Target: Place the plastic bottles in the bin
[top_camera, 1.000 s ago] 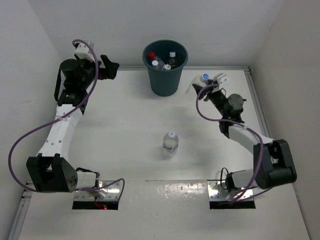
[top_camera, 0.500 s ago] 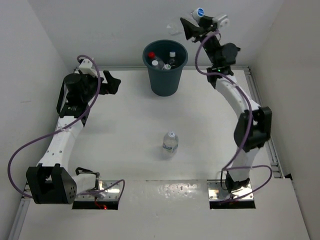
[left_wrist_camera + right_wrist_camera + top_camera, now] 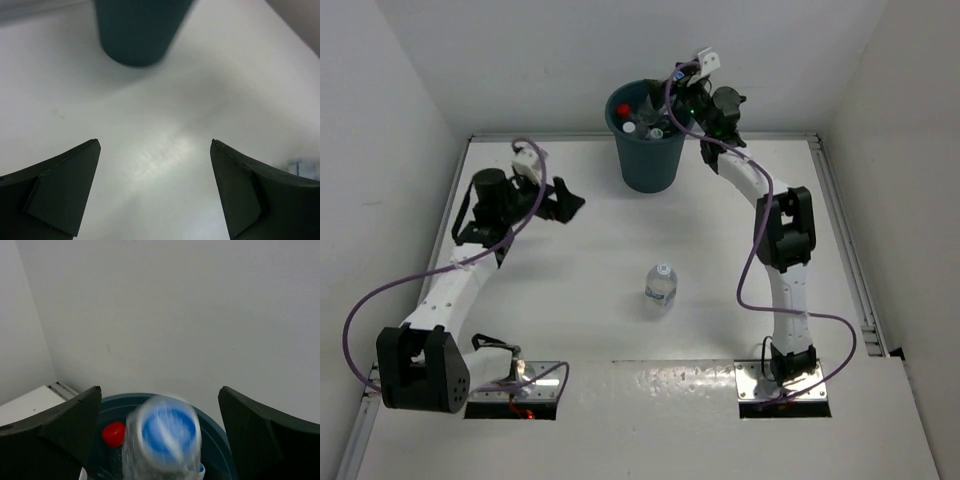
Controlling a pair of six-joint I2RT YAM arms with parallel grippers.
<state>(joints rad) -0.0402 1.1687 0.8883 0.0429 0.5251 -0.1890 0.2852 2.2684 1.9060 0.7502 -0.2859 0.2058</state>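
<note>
Back and to the right in the top view, I will bring my open left gripper around the white-capped bottle's body (image 3: 660,289) (image 3: 306,168), the one bottle still standing atop the table.
The dark teal bin (image 3: 648,160) stands at the back middle of the table. Several plastic bottles lie inside, one red-capped (image 3: 623,110). My right gripper (image 3: 684,93) hangs over the bin's right rim, open. In the right wrist view a blurred clear bottle with blue on its end (image 3: 167,436) is loose between the spread fingers (image 3: 65,430), above the bin's rim (image 3: 220,432) and beside a red cap (image 3: 114,434). One white-capped bottle (image 3: 661,285) stands on the table's middle. My left gripper (image 3: 566,201) is open and empty, left of the bin (image 3: 137,30).
White walls close in the table at the back and both sides. A metal rail (image 3: 840,215) runs along the right edge. The standing bottle's edge (image 3: 302,167) shows at the right of the left wrist view.
My right arm swung from the back right to over the bin and its jaws opened, letting go of the blue-marked bottle. My left gripper moved right and nearer, toward the table's middle.
</note>
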